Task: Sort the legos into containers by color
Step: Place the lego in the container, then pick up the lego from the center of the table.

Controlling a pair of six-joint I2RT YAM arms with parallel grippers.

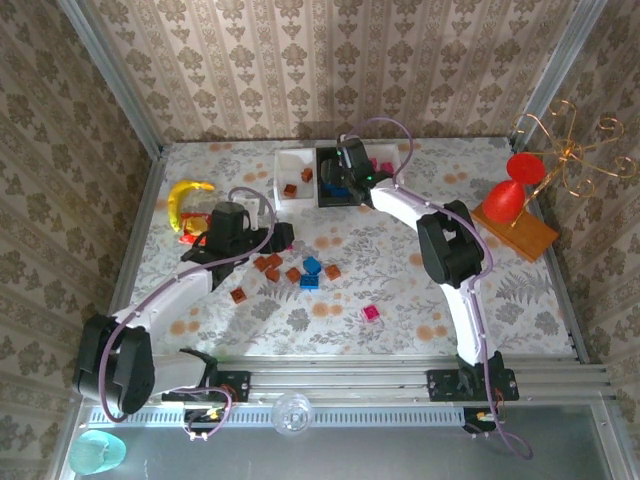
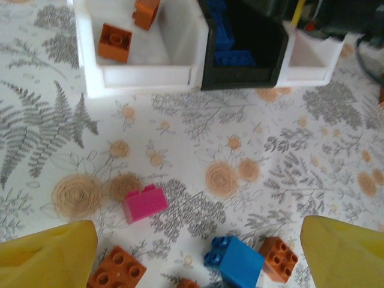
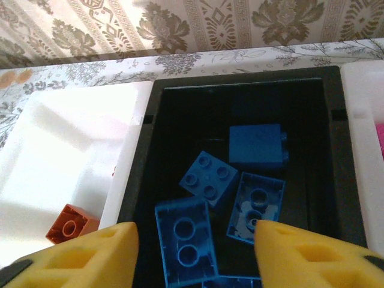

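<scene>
I need to move my left gripper back and down onto the outer loose blue lego (image 1: 312,265) (image 2: 240,262) next to an orange one and then close it, because the black tray has blue legos in it.
Three joined containers stand at the back: a white tray (image 1: 283,172) with orange legos (image 2: 114,42), a black tray (image 3: 240,75) with several blue legos (image 3: 207,178), and a second white tray (image 1: 399,163). My right gripper (image 3: 195,252) hangs open over the black tray, its yellow fingers (image 3: 84,255) either side of a blue lego (image 3: 183,246) lying on the tray floor. My left gripper (image 2: 198,258) is open low over the loose legos on the table: a blue one (image 2: 237,261), orange ones (image 2: 117,273) and a pink one (image 2: 144,203). Another pink lego (image 1: 371,313) lies nearer the front.
A yellow banana (image 1: 185,195) and a red-and-yellow toy (image 1: 190,235) lie at the left, close to my left wrist. An orange board (image 1: 515,228) with a red object and a gold wire stand (image 1: 575,150) fill the right back corner. Patterned walls close in three sides.
</scene>
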